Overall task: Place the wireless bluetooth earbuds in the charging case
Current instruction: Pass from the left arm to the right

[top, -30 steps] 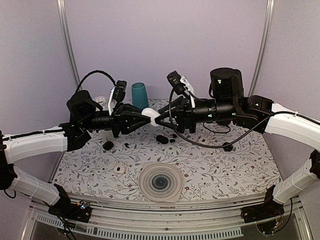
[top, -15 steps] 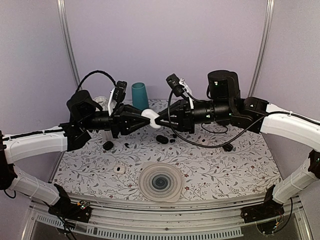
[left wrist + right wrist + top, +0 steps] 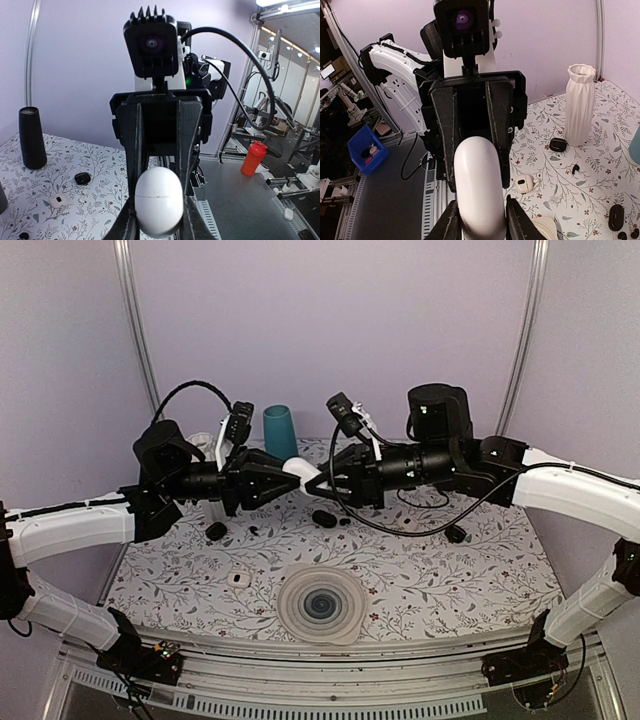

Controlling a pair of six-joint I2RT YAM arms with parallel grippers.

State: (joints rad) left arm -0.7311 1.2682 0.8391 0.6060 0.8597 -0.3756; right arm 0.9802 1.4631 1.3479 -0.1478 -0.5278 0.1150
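Note:
I will move my right gripper to the right in the top view, then down to let go of the white case past the lone black case, as the tabletop is clear there.
A closed white egg-shaped charging case (image 3: pixel 299 469) hangs in the air above the back of the table, caught between both arms. My left gripper (image 3: pixel 290 473) is shut on its sides, and the case (image 3: pixel 159 200) fills the gap between those fingertips. From the other side my right gripper (image 3: pixel 313 480) presses on the same case (image 3: pixel 479 187), a finger against each flank. Tiny black earbuds (image 3: pixel 344 521) lie on the floral table beside a black case (image 3: pixel 322 517). A small white case with a white earbud (image 3: pixel 522 184) rests lower down.
A teal cup (image 3: pixel 280 432) and a white ribbed vase (image 3: pixel 580 102) stand at the back. A round ribbed white dish (image 3: pixel 320 605) lies near the front edge. Other black cases (image 3: pixel 216 531) (image 3: pixel 457 534) and a small white case (image 3: pixel 237 579) are scattered on the floral tabletop (image 3: pixel 450 580).
The right arm has slid left toward the left gripper and its fingers have narrowed onto the white case. The left arm and case have stayed put.

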